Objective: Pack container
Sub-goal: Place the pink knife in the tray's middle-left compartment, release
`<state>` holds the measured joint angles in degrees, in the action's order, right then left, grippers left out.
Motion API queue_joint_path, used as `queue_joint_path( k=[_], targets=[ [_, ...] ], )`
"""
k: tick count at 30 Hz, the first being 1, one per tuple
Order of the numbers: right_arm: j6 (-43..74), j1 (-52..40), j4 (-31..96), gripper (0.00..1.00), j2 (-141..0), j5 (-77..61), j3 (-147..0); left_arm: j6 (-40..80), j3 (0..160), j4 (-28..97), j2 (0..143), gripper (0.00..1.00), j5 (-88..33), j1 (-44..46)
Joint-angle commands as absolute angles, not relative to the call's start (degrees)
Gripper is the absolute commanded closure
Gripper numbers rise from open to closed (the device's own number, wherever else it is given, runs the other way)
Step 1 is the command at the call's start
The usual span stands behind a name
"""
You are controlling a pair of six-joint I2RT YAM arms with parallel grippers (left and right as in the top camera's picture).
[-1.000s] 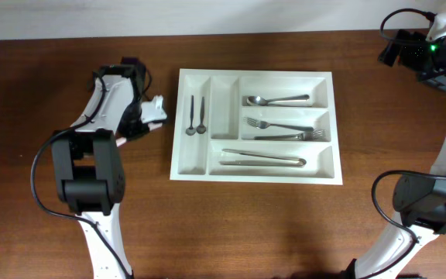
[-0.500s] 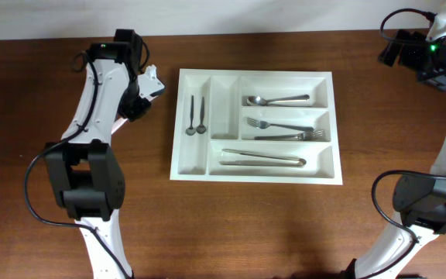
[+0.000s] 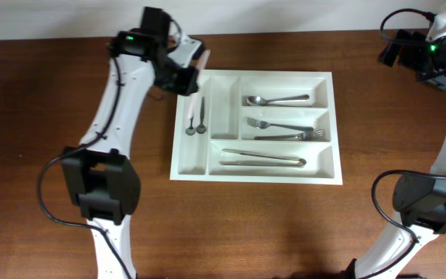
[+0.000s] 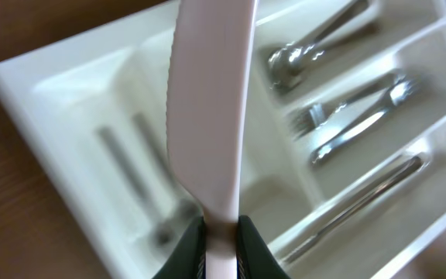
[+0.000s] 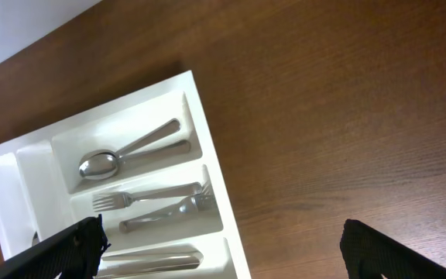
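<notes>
My left gripper turns the knife along the container's empty narrow section beside the small spoons next, then lowers the knife into that section.
The white container (image 3: 328, 79) lies in the middle of the table, with two narrow upright compartments at its left and three long ones at its right. It also shows in the left wrist view (image 4: 45, 101) and the right wrist view (image 5: 215, 147). My left gripper (image 3: 194, 68) is shut on a pink plastic knife (image 4: 207, 108) and holds it above the container's top left corner. The knife (image 3: 203, 61) points over the narrow compartments. My right gripper (image 5: 221, 248) is open and empty, high above the table's far right.
Two small spoons (image 3: 197, 116) lie in the leftmost compartment. Two spoons (image 3: 277, 100), two forks (image 3: 283, 129) and metal knives (image 3: 263, 159) fill the three long compartments. Bare wooden table (image 3: 45, 116) surrounds the container.
My left gripper has moved right and toward the far edge with the pink knife, from beside the container's left side to above its top left corner. The right arm has not moved.
</notes>
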<state>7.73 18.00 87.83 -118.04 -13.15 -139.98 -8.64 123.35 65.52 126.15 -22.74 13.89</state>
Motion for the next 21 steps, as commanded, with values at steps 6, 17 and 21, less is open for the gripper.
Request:
queue_joint_path(
  k=[6, 17, 21],
  targets=[
    [7.8, 17.6, 87.7, 0.02, -118.6, -12.9, -139.9, 4.9, 124.4, 62.5, 126.5, 0.98, -16.0, 20.2],
    [7.8, 17.6, 88.1, 0.01, -118.6, -12.9, -139.9, 15.9, 124.3, 60.6, 134.2, 0.98, -16.0, 21.4],
    [7.8, 17.6, 88.8, 0.01, -118.6, -12.9, -139.9, 17.3, 124.3, 60.6, 135.7, 0.98, -16.2, 21.3]
  ],
)
